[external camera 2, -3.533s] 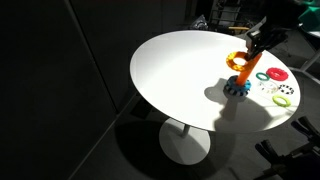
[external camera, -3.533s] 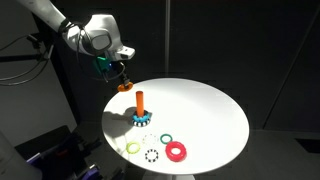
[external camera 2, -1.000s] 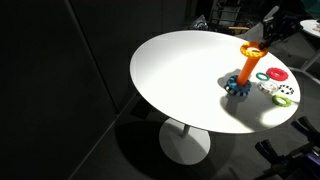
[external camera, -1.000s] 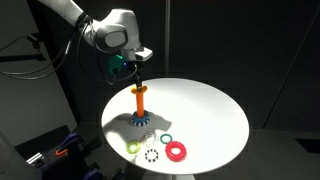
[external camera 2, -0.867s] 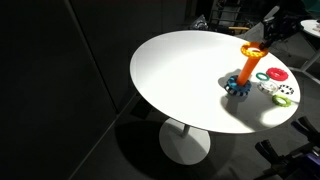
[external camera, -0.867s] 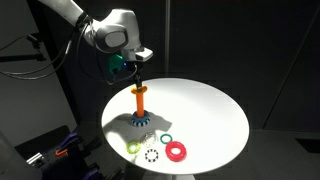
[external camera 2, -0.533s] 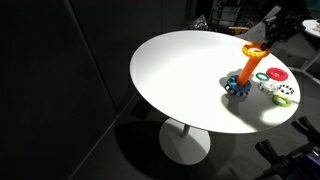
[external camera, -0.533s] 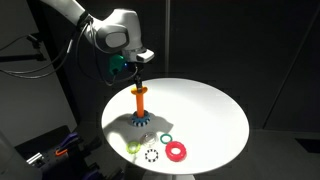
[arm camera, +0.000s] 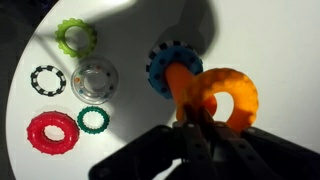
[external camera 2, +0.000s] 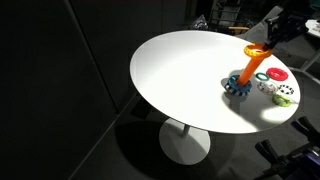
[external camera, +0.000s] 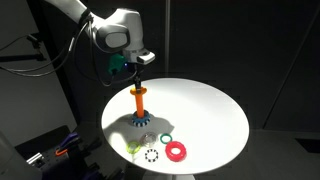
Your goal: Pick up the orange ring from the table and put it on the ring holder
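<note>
The ring's hole shows beside the peg, so I will move my gripper to the left in the wrist view next to bring the ring over the orange peg's top (external camera: 140,93) (arm camera: 190,99).
My gripper (external camera: 135,75) hangs above the ring holder, shut on the orange ring (arm camera: 232,97). In the wrist view (arm camera: 202,122) the fingers pinch the ring's rim, and the ring overlaps the top of the orange peg (arm camera: 181,83). The holder's peg (external camera: 140,100) stands on its blue gear-edged base (external camera: 141,121) on the white round table (external camera: 205,105). In an exterior view the ring (external camera 2: 256,49) is at the peg's top (external camera 2: 249,66). I cannot tell whether the ring is over the peg.
Loose rings lie near the holder: a red one (external camera: 176,151), a green one (external camera: 166,138), a black-and-white one (external camera: 151,155), a yellow-green one (external camera: 133,148), and a clear disc (arm camera: 95,79). The table edge is close in front of them.
Since 3.5 s ago my gripper carried the ring sideways over to the top of the peg. In the last second it barely moved.
</note>
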Controlling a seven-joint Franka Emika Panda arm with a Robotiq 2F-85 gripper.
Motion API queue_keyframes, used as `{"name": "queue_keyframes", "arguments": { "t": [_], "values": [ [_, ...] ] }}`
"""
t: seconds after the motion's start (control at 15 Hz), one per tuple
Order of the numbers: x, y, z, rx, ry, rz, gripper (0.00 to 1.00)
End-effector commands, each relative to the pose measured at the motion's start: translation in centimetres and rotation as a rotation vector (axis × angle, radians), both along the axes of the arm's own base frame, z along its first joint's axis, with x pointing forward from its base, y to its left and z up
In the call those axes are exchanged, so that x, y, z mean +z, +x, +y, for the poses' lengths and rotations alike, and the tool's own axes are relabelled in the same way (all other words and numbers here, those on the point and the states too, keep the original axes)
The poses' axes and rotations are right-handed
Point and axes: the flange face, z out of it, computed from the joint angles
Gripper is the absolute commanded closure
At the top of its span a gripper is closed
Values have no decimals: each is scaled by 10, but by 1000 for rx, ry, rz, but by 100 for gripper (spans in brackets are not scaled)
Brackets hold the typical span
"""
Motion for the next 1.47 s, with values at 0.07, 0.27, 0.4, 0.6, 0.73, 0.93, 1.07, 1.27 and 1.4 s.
{"name": "queue_keyframes", "arguments": {
  "t": [0.07,0.27,0.4,0.6,0.73,0.93,1.07,1.27,1.4],
  "values": [
    [7,-8,-6,-3,24,15,96],
    [9,-11,-7,-3,24,14,96],
    [8,-13,-9,-7,18,9,96],
    [6,-14,-12,-12,10,-4,96],
    [7,-13,-15,-19,7,-15,96],
    [9,-9,-19,-29,1,-48,96],
    [10,-7,-21,-34,-3,-67,96],
    [9,-6,-23,-39,-6,-81,96],
    [8,-7,-24,-39,-6,-79,96]
  ]
}}
